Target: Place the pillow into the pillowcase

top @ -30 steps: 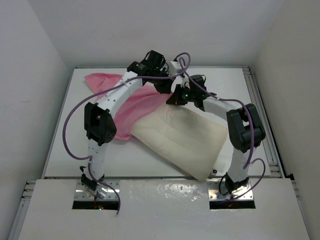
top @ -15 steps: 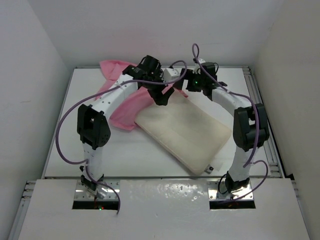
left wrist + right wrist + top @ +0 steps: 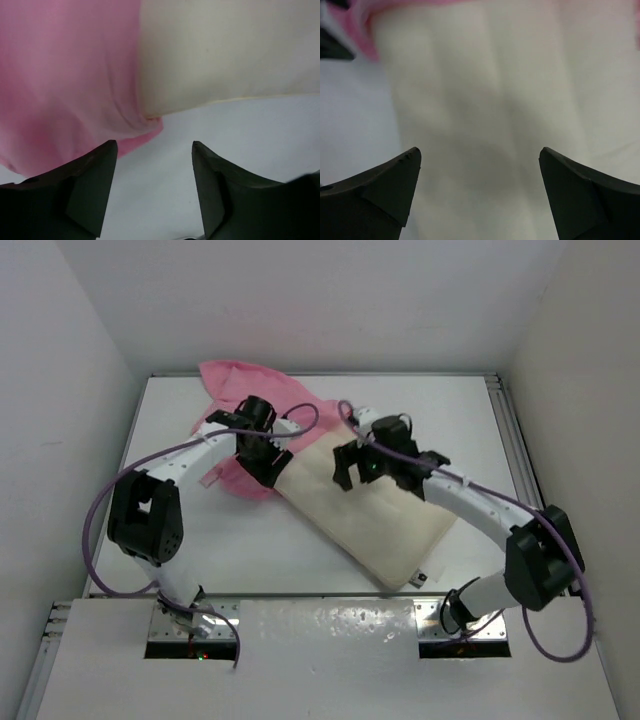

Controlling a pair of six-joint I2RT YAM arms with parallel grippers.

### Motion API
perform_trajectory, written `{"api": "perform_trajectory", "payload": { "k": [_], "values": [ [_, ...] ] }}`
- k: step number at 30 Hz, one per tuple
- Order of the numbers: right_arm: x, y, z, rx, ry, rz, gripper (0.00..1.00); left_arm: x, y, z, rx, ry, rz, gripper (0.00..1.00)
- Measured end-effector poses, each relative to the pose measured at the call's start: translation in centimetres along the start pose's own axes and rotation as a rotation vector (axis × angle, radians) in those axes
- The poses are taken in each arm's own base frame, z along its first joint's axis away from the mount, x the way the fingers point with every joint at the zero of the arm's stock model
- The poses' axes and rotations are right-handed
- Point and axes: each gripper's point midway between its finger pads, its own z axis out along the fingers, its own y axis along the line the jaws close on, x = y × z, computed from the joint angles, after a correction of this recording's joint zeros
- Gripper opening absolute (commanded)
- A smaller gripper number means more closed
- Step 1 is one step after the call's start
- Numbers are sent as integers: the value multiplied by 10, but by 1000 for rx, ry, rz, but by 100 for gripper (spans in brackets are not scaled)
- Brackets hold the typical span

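Note:
A pink fold sticks out at the pillowcase's edge at the pillow's corner, so my left gripper moves down next onto that edge below its open fingers.
The cream quilted pillow lies slantwise mid-table, its small tag at the near corner. The pink pillowcase is bunched at the back left and meets the pillow's far-left end. My left gripper hovers open over that junction: pink pillowcase on the left, pillow upper right, bare table between the fingers of the left gripper. My right gripper hangs wide open over the pillow, holding nothing, as the right wrist view of the gripper shows. A strip of pillowcase edges the pillow's far end.
White walls close in the table at the left, back and right. A metal rail runs along the right edge. Purple cables loop out beside both arms. The arm bases stand at the near edge.
The left arm has swung down from the back of the table toward the pillow's far-left end. Both grippers went from shut to open. The pink fabric shifted toward the back.

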Motion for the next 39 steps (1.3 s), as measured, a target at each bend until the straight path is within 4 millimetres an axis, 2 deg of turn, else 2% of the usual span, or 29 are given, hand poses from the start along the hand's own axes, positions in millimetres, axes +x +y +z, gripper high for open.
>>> {"api": "perform_trajectory", "payload": {
  "k": [2,4,5,7,8,10,11,13,14,15,16,17,18,22,25,28,31,33,36,39],
  "values": [
    [32,39,-3,-64,43,-93,99,21,-7,14,7,57,-20,61],
    [59,59,-4,-83,79,-170,99,33,-7,22,-5,83,-32,57],
    [70,66,-4,-80,99,-209,99,35,-5,25,-17,87,-38,45],
    [83,72,0,-57,130,-264,99,33,1,31,-50,82,-50,31],
    [87,74,2,-44,143,-287,99,32,5,34,-67,74,-52,20],
    [96,77,11,-14,169,-334,99,30,10,40,-91,65,-57,12],
    [100,77,15,0,177,-348,99,30,11,42,-96,61,-60,3],
    [107,74,23,37,189,-369,99,30,11,44,-98,56,-67,0],
    [109,71,28,59,196,-374,96,29,11,46,-99,49,-67,0],
    [110,68,33,79,203,-376,87,28,12,47,-100,40,-68,0],
    [110,65,39,97,211,-377,72,27,12,48,-103,31,-68,0],
    [108,64,48,108,222,-369,22,26,13,50,-106,21,-68,0],
    [106,62,55,116,232,-367,1,25,14,51,-109,15,-68,0],
    [74,54,80,116,196,-253,0,22,16,51,-116,4,-64,0],
    [56,42,83,93,154,-164,0,14,19,45,-125,-7,-50,0],
    [39,27,82,91,119,-95,0,-7,25,30,-147,-52,-21,0],
    [17,19,82,91,82,-45,0,-40,25,10,-159,-117,23,0],
    [-1,15,82,91,53,-18,0,-62,17,-2,-150,-164,66,0],
    [-23,12,87,86,16,21,0,-83,-5,-15,-99,-199,139,0],
    [-26,10,94,80,13,56,0,-95,-28,-26,-29,-217,211,0]
  ]
}}
